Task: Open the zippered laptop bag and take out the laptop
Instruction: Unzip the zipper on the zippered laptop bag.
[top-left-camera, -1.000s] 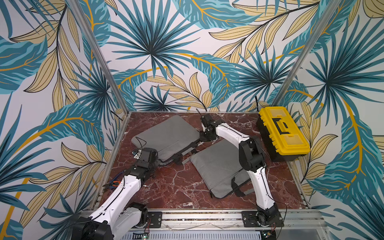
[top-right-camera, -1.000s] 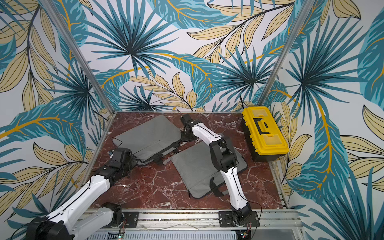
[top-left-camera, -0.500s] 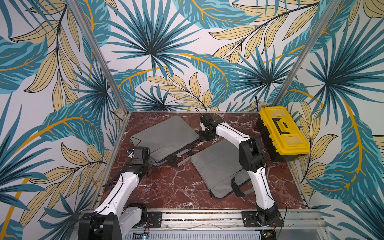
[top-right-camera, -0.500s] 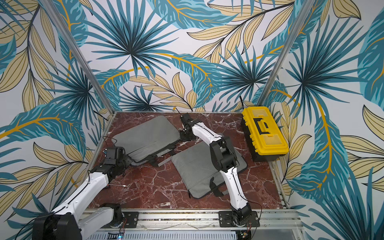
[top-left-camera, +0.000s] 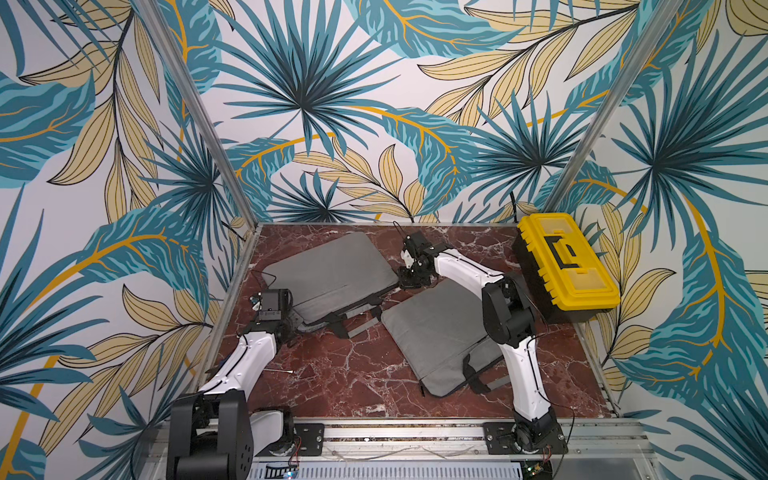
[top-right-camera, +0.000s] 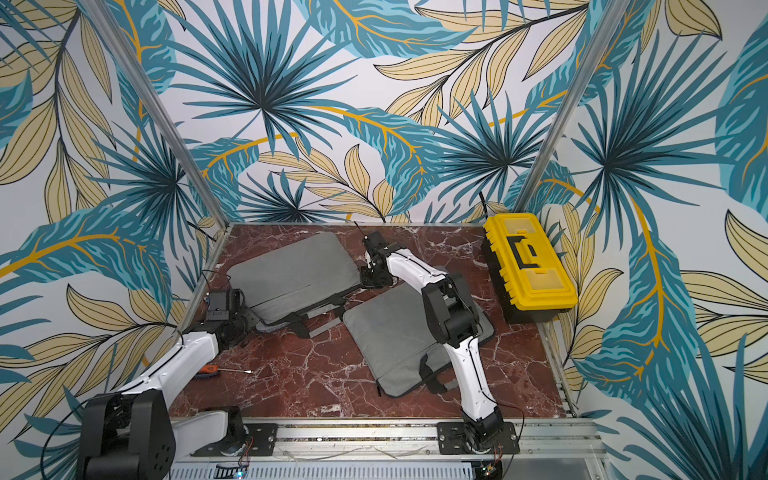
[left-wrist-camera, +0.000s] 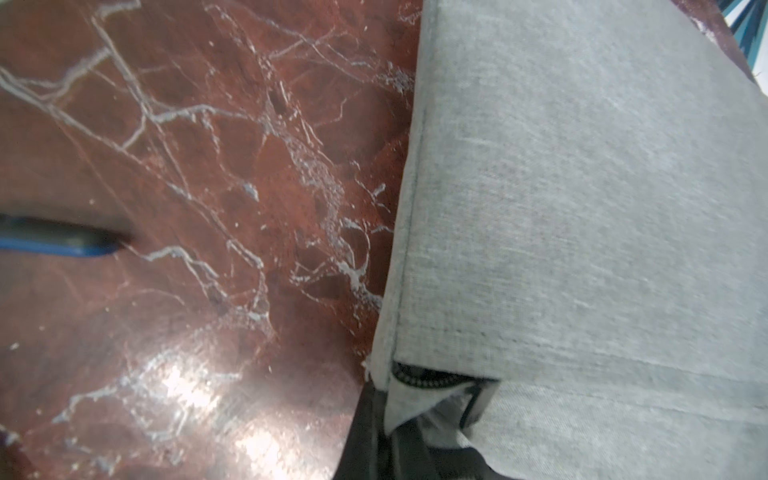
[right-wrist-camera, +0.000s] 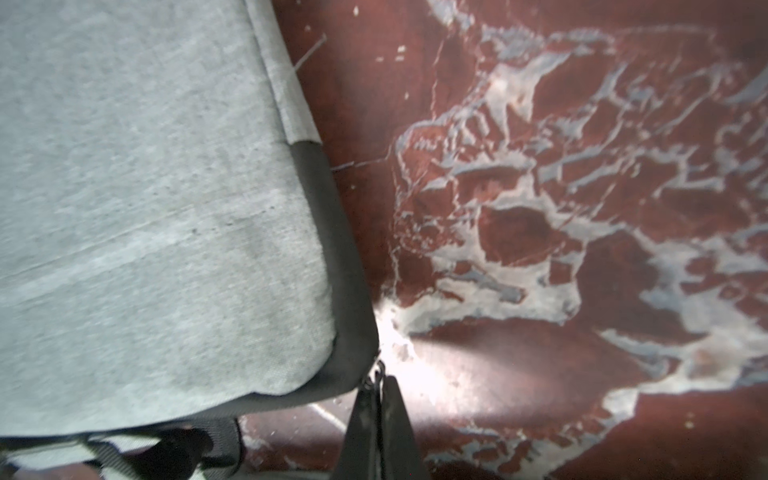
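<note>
The bag's front edge lies at an angle, so I should swing my left gripper with the bag's held corner outward to straighten the bag, then release the bag's corner.
The grey zippered laptop bag lies flat at the back left of the marble table. My left gripper is at its front-left corner, shut on a grey fabric flap beside exposed zipper teeth. My right gripper is at the bag's right corner, fingers pressed together on the metal zipper pull by the dark zipper band. The laptop is hidden.
A second grey bag lies under my right arm, nearer the front. A yellow toolbox stands along the right wall. A screwdriver lies beside my left arm. Patterned walls close three sides.
My left arm has swung to the left, dragging the bag's front-left corner with it. The right gripper has shifted slightly nearer along the bag's right corner, still shut.
</note>
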